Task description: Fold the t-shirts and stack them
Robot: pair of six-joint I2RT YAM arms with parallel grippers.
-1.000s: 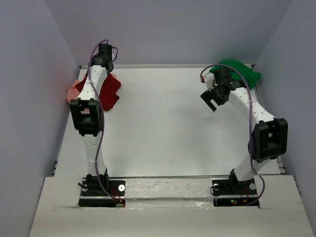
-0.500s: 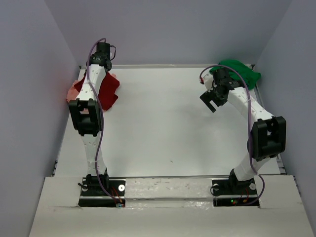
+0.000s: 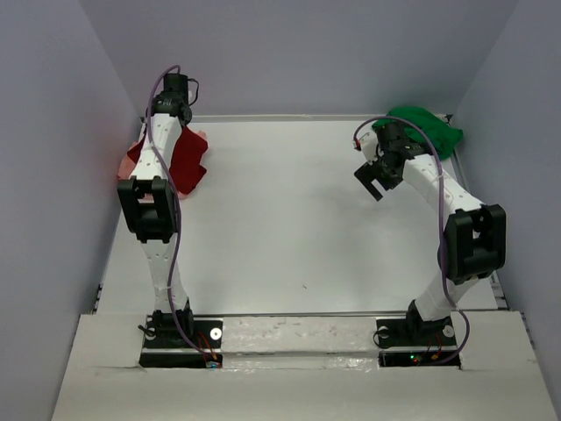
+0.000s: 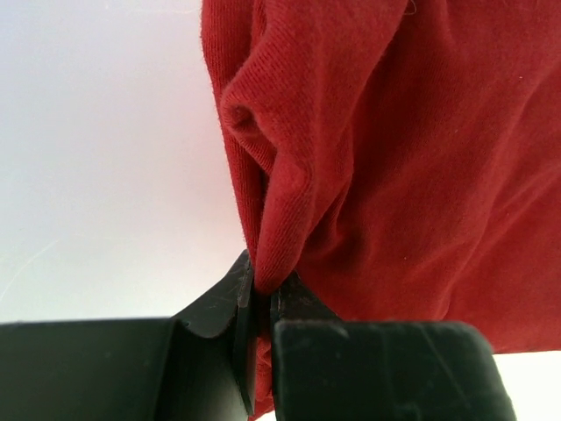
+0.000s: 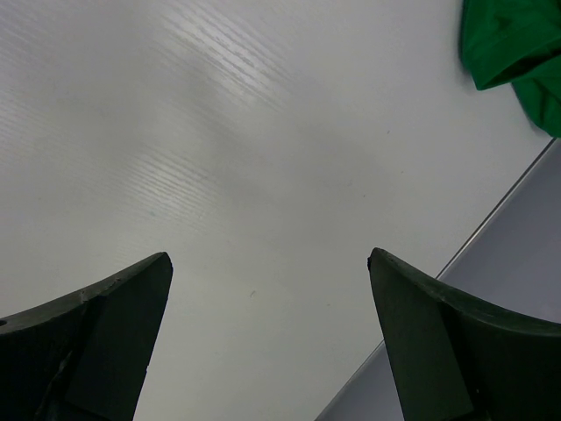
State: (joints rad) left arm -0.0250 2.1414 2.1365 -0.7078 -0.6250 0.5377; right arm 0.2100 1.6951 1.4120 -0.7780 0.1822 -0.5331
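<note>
The wall-side edge of the salmon pink t-shirt (image 3: 125, 167) is below my left gripper. My left gripper will move down toward it next and let go of the fold of the red t-shirt there.
The dark red t-shirt (image 3: 186, 162) hangs bunched at the back left corner of the table, and my left gripper (image 4: 261, 294) is shut on a fold of it (image 4: 368, 158). A strip of the salmon pink t-shirt (image 3: 125, 167) peeks out behind the red one, against the left wall. The bright green t-shirt (image 3: 428, 129) lies crumpled in the back right corner; its edge (image 5: 517, 44) shows in the right wrist view. My right gripper (image 3: 372, 180) (image 5: 269, 256) hovers open over bare table, in front and to the left of the green t-shirt, holding nothing.
The white table (image 3: 289, 219) is boxed in by grey walls on the left, back and right. A raised rim (image 5: 491, 219) runs along the right side near my right gripper. Both arm bases sit at the near edge.
My left arm has drawn up and back toward the far left corner, pulling the red t-shirt with it. The right arm has barely shifted.
</note>
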